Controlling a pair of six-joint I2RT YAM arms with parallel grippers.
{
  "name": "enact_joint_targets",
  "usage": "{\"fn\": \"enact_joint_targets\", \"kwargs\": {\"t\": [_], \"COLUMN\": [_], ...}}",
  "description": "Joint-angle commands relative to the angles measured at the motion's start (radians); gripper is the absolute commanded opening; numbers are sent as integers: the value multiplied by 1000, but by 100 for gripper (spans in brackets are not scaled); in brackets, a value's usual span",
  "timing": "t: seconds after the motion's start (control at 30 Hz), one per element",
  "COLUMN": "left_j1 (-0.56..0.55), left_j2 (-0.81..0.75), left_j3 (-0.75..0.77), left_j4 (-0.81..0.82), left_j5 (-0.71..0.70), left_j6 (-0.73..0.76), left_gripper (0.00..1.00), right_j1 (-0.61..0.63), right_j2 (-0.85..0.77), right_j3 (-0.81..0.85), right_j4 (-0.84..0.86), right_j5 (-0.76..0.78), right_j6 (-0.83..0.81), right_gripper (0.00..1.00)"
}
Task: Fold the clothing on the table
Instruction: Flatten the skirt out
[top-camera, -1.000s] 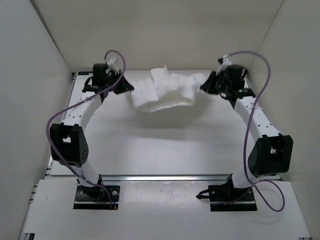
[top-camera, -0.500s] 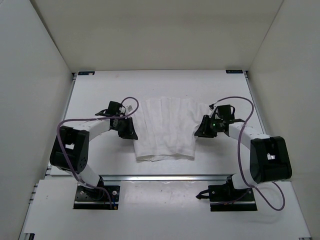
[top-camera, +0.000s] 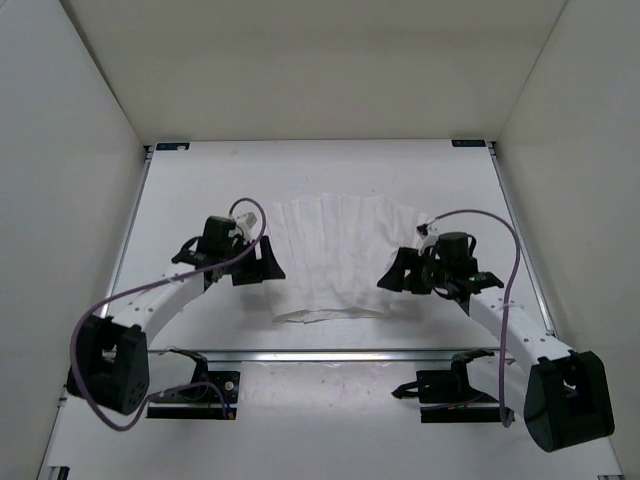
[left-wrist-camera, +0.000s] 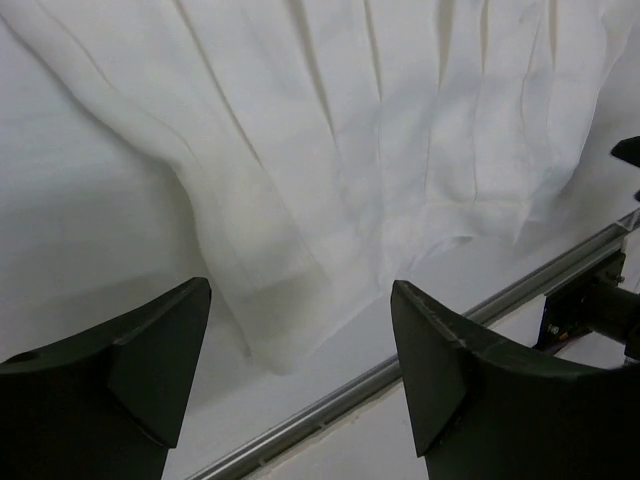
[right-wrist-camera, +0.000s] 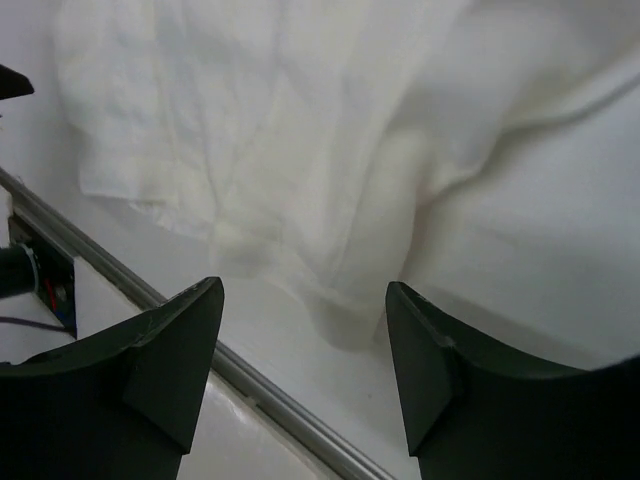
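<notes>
My left gripper will go down and back, then close on the clothing's near corner.
The clothing (top-camera: 335, 255), a thin white garment with faint lengthwise creases, lies spread flat on the table (top-camera: 200, 180), its near hem close to the front rail. My left gripper (top-camera: 264, 264) sits just off its left edge, open, with nothing between the fingers. My right gripper (top-camera: 396, 272) sits just off its right edge, also open and empty. In the left wrist view the clothing (left-wrist-camera: 380, 150) lies beyond the left gripper (left-wrist-camera: 300, 300), one corner reaching toward the gap. In the right wrist view the clothing (right-wrist-camera: 280, 120) lies ahead of the right gripper (right-wrist-camera: 305, 295).
A metal rail (top-camera: 330, 353) runs along the table's near edge, just past the hem; it shows as rail (left-wrist-camera: 450, 330) and rail (right-wrist-camera: 270, 395) in the wrist views. White walls enclose the table on three sides. The arm bases (top-camera: 195, 390) stand in front of the rail.
The bunched clothing, held up at the far side a second ago, was drawn nearer and laid flat. Both grippers have since opened, let go of its side edges and backed off slightly.
</notes>
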Motion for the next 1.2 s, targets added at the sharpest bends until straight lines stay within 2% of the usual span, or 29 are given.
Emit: {"fn": "enact_joint_targets", "kwargs": {"t": [0.0, 0.1, 0.23, 0.3, 0.37, 0.43, 0.63, 0.77, 0.8, 0.87, 0.9, 0.97, 1.17], "left_j1": [-45, -63, -62, -65, -57, -50, -51, -28, -37, -51, -57, -68, -77], "left_j2": [-129, -255, -346, -354, -343, -308, -238, -210, -199, -179, -159, -144, -167], "left_j3": [-155, -273, -371, -393, -379, -362, -353, -365, -359, -347, -345, -335, -361], "left_j4": [48, 99, 121, 127, 131, 134, 170, 185, 187, 196, 203, 207, 185], "left_j5": [-27, -67, -93, -105, -107, -104, -80, -47, -40, -39, -37, -35, -17], "left_j6": [-132, -215, -275, -275, -269, -250, -221, -207, -204, -198, -204, -204, -218], "left_gripper": [82, 80, 75, 74, 72, 72, 72, 71, 71, 72, 71, 68, 62], "right_j1": [21, 55, 72, 52, 56, 75, 111, 116, 113, 114, 125, 128, 133], "right_j2": [-55, -122, -176, -164, -142, -112, 26, 53, 59, 80, 94, 103, 120], "right_j3": [-113, -188, -237, -237, -233, -210, -161, -168, -168, -168, -167, -170, -165], "right_j4": [-18, -33, -42, -41, -51, -34, -7, 21, 24, 28, 31, 51, 65], "right_j5": [-20, 8, 60, 49, 69, 126, 172, 178, 173, 157, 161, 141, 137], "right_j6": [52, 65, 85, 97, 103, 114, 135, 168, 175, 174, 180, 180, 191], "right_gripper": [63, 64, 68, 67, 63, 62, 53, 43, 37, 18, 15, 0, 0]}}
